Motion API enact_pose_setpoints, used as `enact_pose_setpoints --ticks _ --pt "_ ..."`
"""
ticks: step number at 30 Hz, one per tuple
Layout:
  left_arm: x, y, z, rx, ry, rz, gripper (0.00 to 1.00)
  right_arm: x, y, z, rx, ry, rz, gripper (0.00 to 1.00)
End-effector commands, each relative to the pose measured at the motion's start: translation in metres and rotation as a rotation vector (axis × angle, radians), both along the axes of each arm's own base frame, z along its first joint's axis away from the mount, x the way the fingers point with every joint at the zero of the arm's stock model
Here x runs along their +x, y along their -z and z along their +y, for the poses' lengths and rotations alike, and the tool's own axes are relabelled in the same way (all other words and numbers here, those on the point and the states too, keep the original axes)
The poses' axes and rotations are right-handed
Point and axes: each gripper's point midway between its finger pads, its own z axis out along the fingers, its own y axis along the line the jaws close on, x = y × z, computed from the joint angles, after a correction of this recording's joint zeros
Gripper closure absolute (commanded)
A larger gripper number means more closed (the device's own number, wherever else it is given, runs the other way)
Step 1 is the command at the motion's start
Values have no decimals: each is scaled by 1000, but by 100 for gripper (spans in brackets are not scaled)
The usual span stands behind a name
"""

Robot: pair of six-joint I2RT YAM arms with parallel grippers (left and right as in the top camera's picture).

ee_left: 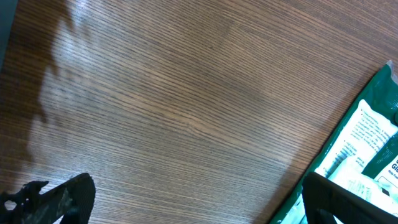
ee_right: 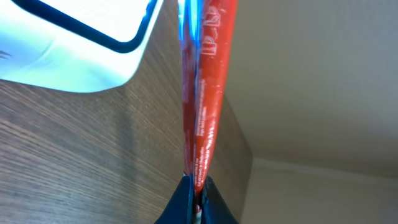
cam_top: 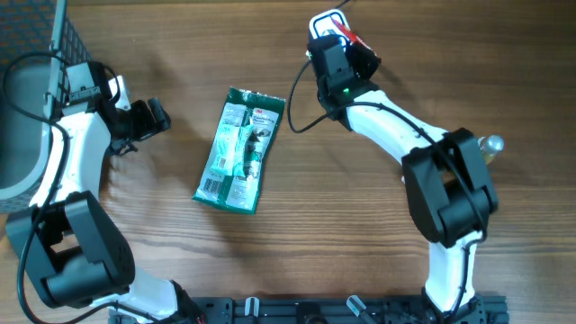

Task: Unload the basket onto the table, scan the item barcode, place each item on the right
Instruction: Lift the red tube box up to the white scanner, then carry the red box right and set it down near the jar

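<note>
My right gripper needs to pull the packet [cam_top: 356, 38] back next, bring it down and let go of it on top of the small pink box by the arm's elbow [cam_top: 400, 200], away from the white device.
My right gripper [cam_top: 346, 42] is at the far edge of the table, shut on a thin red packet [ee_right: 208, 93] seen edge-on in the right wrist view, where it rises from between the jaws [ee_right: 198, 186]. A white device with a black outline [ee_right: 74, 43] sits just left of the packet; whether they touch I cannot tell. From overhead the red packet [cam_top: 356, 38] shows only as a sliver beside that white device [cam_top: 327, 20]. A green-and-white package [cam_top: 240, 149] lies flat mid-table. My left gripper [cam_top: 155, 117] stands open left of it, nothing between its fingers [ee_left: 59, 198]; the package's edge [ee_left: 367, 143] lies by the right finger.
A grey basket with mesh sides stands at the far left. A small bottle with a silvery cap [cam_top: 491, 144] sits beside the right arm. The table's far edge [ee_right: 239, 134] runs just behind the red packet.
</note>
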Motion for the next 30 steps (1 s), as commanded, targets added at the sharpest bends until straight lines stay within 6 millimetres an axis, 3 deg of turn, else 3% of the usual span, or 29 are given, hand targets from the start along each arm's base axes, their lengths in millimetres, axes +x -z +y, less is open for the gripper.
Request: enact_pose_setpoints --ticks 1,6,11,14,17,20,23,26,30 --pt "-3 5 2 -8 1 11 0 2 22 -5 -34 36 19 96" --pt "-3 5 2 -8 1 11 0 1 48 -5 -61 28 66 96" --pt "-3 5 2 -8 1 11 0 1 49 -5 -54 31 64 96" --pt "-3 5 2 -8 1 11 0 -11 22 -10 -4 79 39 96" --pt "-3 5 2 -8 1 11 0 -31 -8 -7 155 89 47 96" --pt "-3 5 2 -8 1 11 0 -73 -50 -5 446 152 57 96" --pt "-3 5 2 -8 1 11 0 -126 -72 -5 690 231 151 96" --pt "-3 5 2 -8 1 11 0 -177 -68 -12 861 417 276 96" --pt "-3 5 2 -8 1 11 0 -224 -46 -41 822 669 370 96"
